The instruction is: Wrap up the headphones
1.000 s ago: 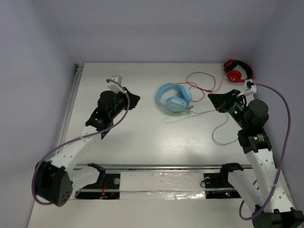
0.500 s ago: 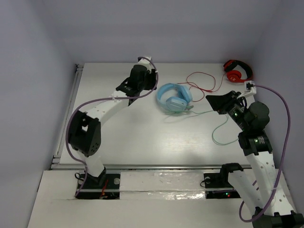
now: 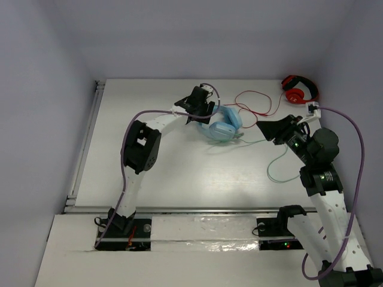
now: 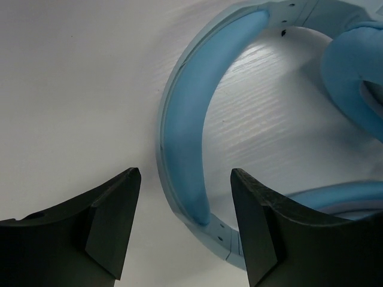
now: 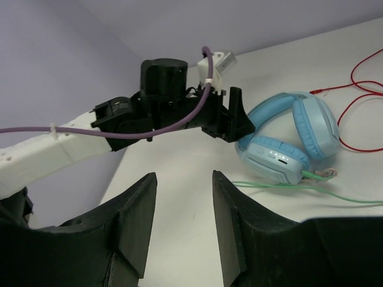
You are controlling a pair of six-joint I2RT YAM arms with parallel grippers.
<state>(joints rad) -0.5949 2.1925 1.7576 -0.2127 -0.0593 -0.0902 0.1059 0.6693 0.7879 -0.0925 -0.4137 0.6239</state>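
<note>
The open fingers of my left gripper are already on either side of the padded curve of the headphones' band. Next I will lower my left gripper slightly outward onto that curve and close it.
The light blue headphones [image 3: 220, 124] lie unfolded on the white table, back centre. Their pale green cable [image 3: 281, 164] trails right and loops down towards the right arm. My left gripper [image 3: 203, 113] is stretched out to the headphones' left side and is open. In the left wrist view its two black fingers [image 4: 108, 221] stand either side of the padded band [image 4: 185, 107], apart from it. My right gripper [image 3: 263, 127] hovers open to the right of the headphones [image 5: 287, 137], with nothing between its fingers [image 5: 134, 227]. The green cable [image 5: 287, 186] runs just past them.
Smaller red headphones [image 3: 297, 89] sit at the back right corner, and their red cable [image 3: 257, 101] loops close behind the blue pair. A metal rail [image 3: 90, 137] lines the table's left edge. Grey walls close in the back and both sides.
The left arm has swung from the table's left side across to the headphones' band. Both grippers have gone from shut to open. The right arm has barely moved.
</note>
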